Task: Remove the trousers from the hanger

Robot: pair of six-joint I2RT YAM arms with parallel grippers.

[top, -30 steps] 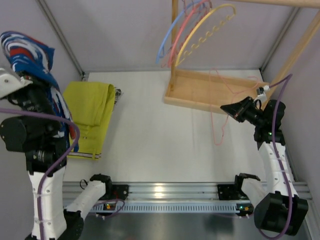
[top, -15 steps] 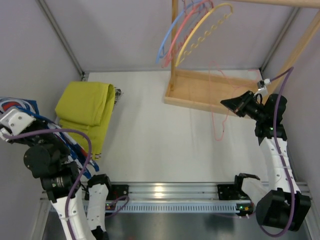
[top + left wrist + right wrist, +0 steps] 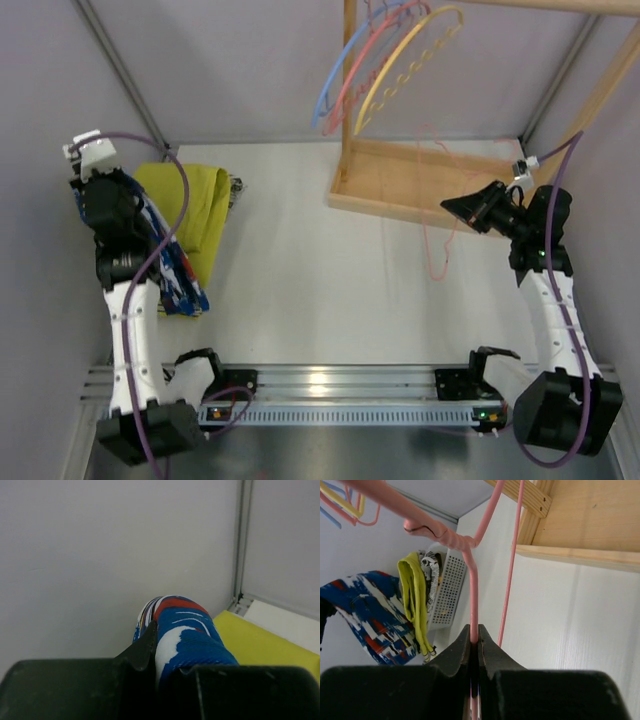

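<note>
My left gripper lowers the trousers (image 3: pixel 172 268) next, shifts away from the wall over the folded yellow garment, then opens, since they hang away from the hanger.
The trousers (image 3: pixel 172 268), royal blue with white and red patches, hang at the table's left side from my left gripper (image 3: pixel 128 200), which is shut on a bunched fold of them (image 3: pixel 186 630). In the left wrist view the cloth fills the gap at my left gripper (image 3: pixel 157 641). They also show far left in the right wrist view (image 3: pixel 364 611). The hanger (image 3: pixel 436 258), thin pale-pink wire, dangles free of cloth at the right. My right gripper (image 3: pixel 452 210) is shut on its wire stem (image 3: pixel 471 600), pinched at the tips (image 3: pixel 474 630).
A folded yellow garment (image 3: pixel 202 198) lies beside the trousers, with a white perforated basket (image 3: pixel 448 587) behind it. A wooden rack (image 3: pixel 420 185) at the back right carries blue, pink and yellow hangers (image 3: pixel 400 60). Grey walls close in left and right.
My left arm has come down from high at the left toward the yellow garment, carrying the trousers. The right arm and hanger have stayed almost still.
</note>
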